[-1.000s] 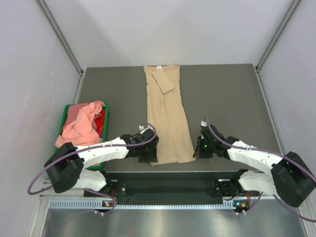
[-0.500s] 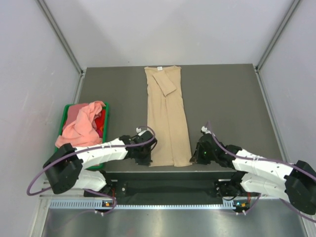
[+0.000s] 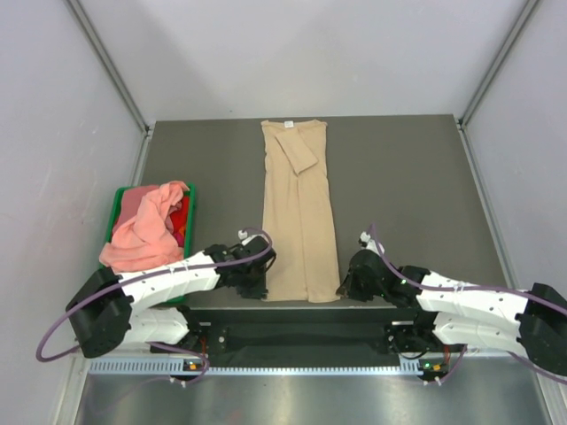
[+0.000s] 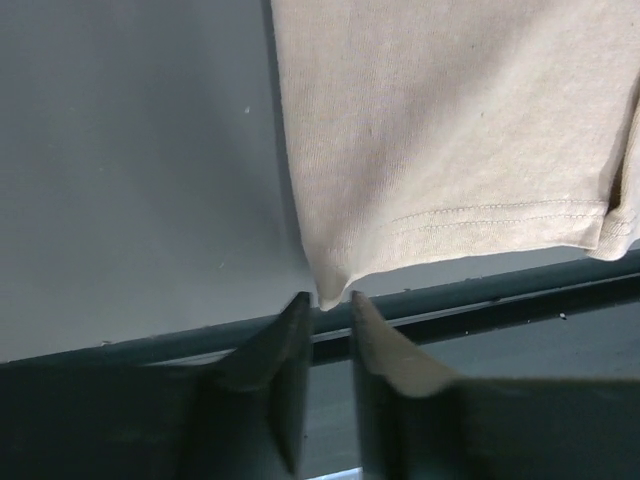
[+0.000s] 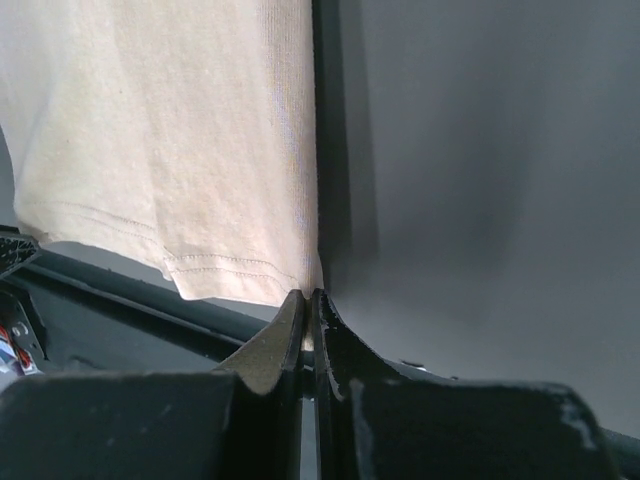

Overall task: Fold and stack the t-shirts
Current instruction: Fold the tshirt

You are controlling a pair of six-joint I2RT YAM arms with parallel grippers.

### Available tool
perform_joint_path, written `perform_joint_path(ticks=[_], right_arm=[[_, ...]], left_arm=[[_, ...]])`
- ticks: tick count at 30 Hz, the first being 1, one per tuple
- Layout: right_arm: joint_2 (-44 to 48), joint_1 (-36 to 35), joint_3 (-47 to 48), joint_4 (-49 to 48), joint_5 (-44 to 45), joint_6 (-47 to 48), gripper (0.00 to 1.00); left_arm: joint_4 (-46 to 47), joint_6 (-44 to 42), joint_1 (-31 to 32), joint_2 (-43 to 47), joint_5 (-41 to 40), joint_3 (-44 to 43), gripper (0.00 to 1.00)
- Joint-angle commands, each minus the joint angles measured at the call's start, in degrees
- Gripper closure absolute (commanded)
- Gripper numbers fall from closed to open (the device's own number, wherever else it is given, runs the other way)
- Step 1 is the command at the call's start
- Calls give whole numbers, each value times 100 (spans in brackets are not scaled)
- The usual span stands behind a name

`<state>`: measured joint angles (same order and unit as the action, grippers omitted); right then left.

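Observation:
I will keep my left gripper low at the near edge of the table and close it on that hem corner [image 3: 267,297] [image 4: 331,299], because the t-shirt's tan tip is already between the open fingers.
The tan t-shirt [image 3: 299,212] lies as a long narrow strip down the middle of the table, with its white neck label [image 3: 288,125] at the far end and its hem at the near edge. My left gripper [image 3: 259,282] is at the hem's left corner. In the left wrist view its jaws [image 4: 330,298] stand slightly apart, with the tip of the tan cloth [image 4: 450,130] just between the fingertips, not pinched. My right gripper [image 3: 344,285] holds the hem's right corner. In the right wrist view it [image 5: 310,293] is shut on the tan cloth [image 5: 170,130]. Salmon-pink t-shirts [image 3: 146,226] lie heaped at the left.
A green bin [image 3: 117,202] at the table's left edge holds the pink heap, which spills over its left rim. The table's near edge [image 4: 480,295] runs right under the hem and both grippers. White walls enclose the table on the left, right and far sides.
Both grippers have drawn back toward the near edge, pulling the tan shirt's hem with them and straightening the strip. The left jaws have closed and then parted again; the right jaws have closed.

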<state>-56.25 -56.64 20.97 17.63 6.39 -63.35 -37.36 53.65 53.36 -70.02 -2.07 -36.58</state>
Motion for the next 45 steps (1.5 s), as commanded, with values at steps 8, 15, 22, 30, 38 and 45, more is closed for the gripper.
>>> perform_joint_path(ticks=[8, 15, 22, 30, 38, 45], right_arm=[[184, -137, -58, 74, 213, -142, 100], [237, -145, -58, 118, 213, -125, 100], [316, -172, -59, 136, 204, 32, 100], [176, -172, 723, 671, 652, 596, 100], [-966, 144, 1707, 654, 986, 1641, 100], [-1950, 1004, 2840, 523, 600, 2590, 100]], left_arm=[[-80, 489, 25, 50, 12, 54, 62], [256, 621, 25, -135, 119, 353, 78], [308, 673, 25, -39, 372, 336, 100], [-86, 270, 7, -55, 59, -516, 100], [-139, -433, -879, -609, 154, -1201, 100], [-148, -1145, -1723, -1399, 93, -2221, 100]])
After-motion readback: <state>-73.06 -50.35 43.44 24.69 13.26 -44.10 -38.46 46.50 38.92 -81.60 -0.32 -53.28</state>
